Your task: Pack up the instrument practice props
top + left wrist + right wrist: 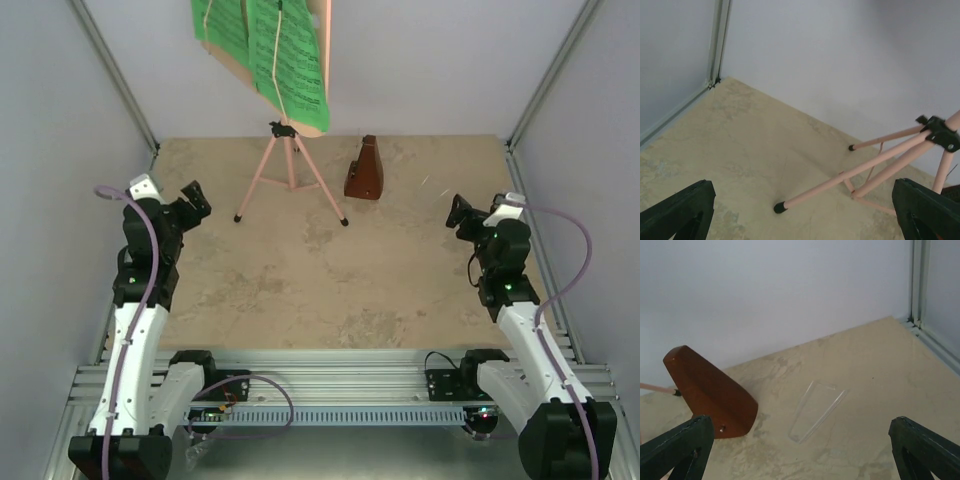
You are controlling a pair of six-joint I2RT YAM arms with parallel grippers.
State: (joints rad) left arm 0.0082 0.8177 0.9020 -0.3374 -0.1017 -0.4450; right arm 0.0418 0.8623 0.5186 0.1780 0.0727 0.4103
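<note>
The right gripper will move outward and to the left in the top view, onto the metronome's narrow top point(369, 143) point(681, 355), because the metronome's body gets narrower there and wider below.
A pink music stand point(290, 165) stands on its tripod legs at the back of the table, left of centre. Green sheet-music pages point(283, 58) rest on its desk, high up near the top edge. To its right stands a small brown wooden metronome point(364, 171). My left gripper point(195, 199) hangs open to the left of the stand, holding nothing. The left wrist view has the tripod legs point(867, 166) ahead of the open left gripper point(805, 210). My right gripper point(462, 214) is open, to the right of the metronome point(710, 392), which shows ahead and to the left of the right gripper point(800, 450).
A clear plastic cover point(817, 410) lies flat on the table to the right of the metronome. Grey walls with metal corner posts point(118, 82) close in the back and sides. An aluminium rail point(340, 375) with cables runs along the near edge.
</note>
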